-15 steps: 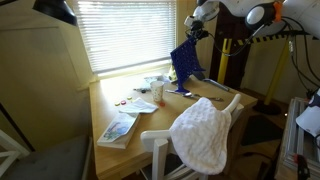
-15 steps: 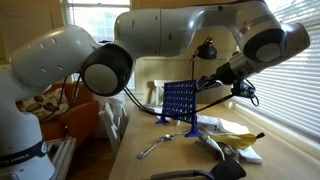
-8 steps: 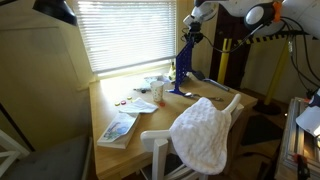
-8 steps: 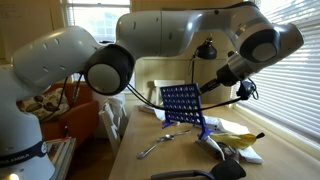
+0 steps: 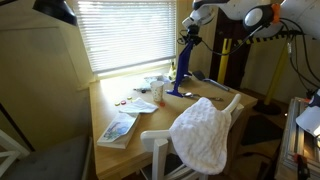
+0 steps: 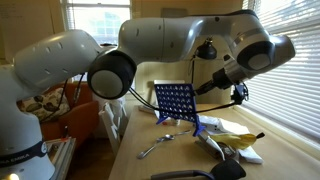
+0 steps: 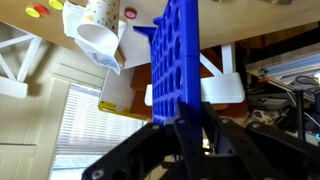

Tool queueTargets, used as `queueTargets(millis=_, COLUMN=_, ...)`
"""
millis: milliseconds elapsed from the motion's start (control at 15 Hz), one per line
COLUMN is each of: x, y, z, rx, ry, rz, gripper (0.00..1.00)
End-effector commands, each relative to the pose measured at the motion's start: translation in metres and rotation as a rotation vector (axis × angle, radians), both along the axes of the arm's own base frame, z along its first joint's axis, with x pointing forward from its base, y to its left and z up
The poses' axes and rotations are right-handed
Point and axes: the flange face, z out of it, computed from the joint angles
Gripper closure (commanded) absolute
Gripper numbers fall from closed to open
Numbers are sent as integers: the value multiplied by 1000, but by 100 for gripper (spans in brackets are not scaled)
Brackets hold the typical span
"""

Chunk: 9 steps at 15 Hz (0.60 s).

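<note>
The blue grid is still tilted, so the gripper should next turn the grid's foot down onto the tabletop [image 6: 181,135] beside the spoon and let go.
A blue plastic game grid [image 6: 177,103] full of round holes stands tilted over the wooden table [image 5: 150,112]. My gripper [image 6: 201,89] is shut on its upper edge. In an exterior view the grid [image 5: 184,66] shows edge-on under the gripper [image 5: 188,40], near the window. In the wrist view the grid [image 7: 175,50] runs away from my gripper [image 7: 190,120], with the black fingers [image 7: 162,125] clamped on either face. Its blue foot [image 6: 206,126] is down near the tabletop; I cannot tell whether it touches.
A spoon [image 6: 155,147] and a banana [image 6: 238,139] lie by the grid's foot. A paper cup [image 7: 97,30] and coloured discs [image 5: 122,100] are on the table, a book [image 5: 118,128] near its front edge. A white towel [image 5: 205,132] hangs over a chair.
The gripper has swung the grid round: it turned from face-on to edge-on in an exterior view and shifted left, tilting more, in another exterior view. The grip stayed shut.
</note>
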Motion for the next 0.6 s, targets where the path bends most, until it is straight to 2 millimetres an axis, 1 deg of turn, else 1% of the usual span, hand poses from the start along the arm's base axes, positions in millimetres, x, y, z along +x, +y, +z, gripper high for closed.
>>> queueTargets(millis=0, x=-2, y=12, z=-5, rx=48, ry=116, rz=-34, gripper=95)
queueTargets(millis=333, x=1, y=21, z=-22, rx=11, ry=260, rz=-113, gripper=95)
queueTargets(millis=533, x=0, y=25, z=-36, rx=-12, ry=316, rz=-117, gripper=95)
